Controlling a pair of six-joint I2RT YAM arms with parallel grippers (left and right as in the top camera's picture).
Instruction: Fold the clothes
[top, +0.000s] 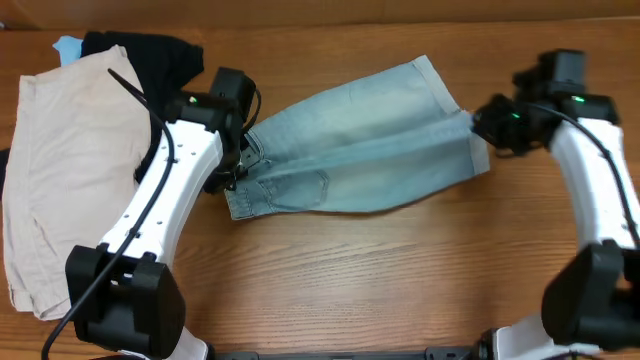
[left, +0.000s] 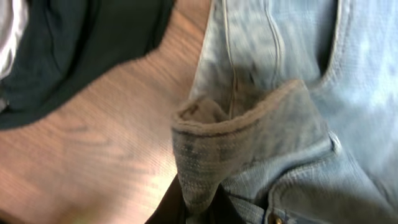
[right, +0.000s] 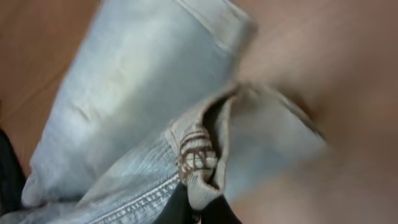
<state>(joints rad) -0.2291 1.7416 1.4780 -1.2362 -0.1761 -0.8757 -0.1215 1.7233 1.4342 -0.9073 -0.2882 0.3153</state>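
Note:
My left gripper needs to carry the waistband outward next, to the wood (top: 204, 84) (left: 169, 62) beside the black garment, and let it go there, because the far leg lies uncovered.
The faded light-blue denim shorts (top: 365, 140) lie stretched across the table's middle, waistband to the left, leg hems to the right. My left gripper (top: 236, 152) is shut on the waistband; in the left wrist view the band's folded edge (left: 217, 146) is pinched between my fingers (left: 200, 211), with a brass button (left: 275, 219) beside them. My right gripper (top: 480, 126) is shut on a leg hem; in the right wrist view the bunched hem (right: 199, 162) sits between my fingers (right: 198, 208), the rest of the shorts (right: 137, 74) behind it.
Beige shorts (top: 60, 160) lie at the left of the table. A black garment (top: 150, 55) lies at the back left, also in the left wrist view (left: 74, 43). A bit of blue cloth (top: 68, 45) shows behind it. Wood table (top: 400, 270) runs in front.

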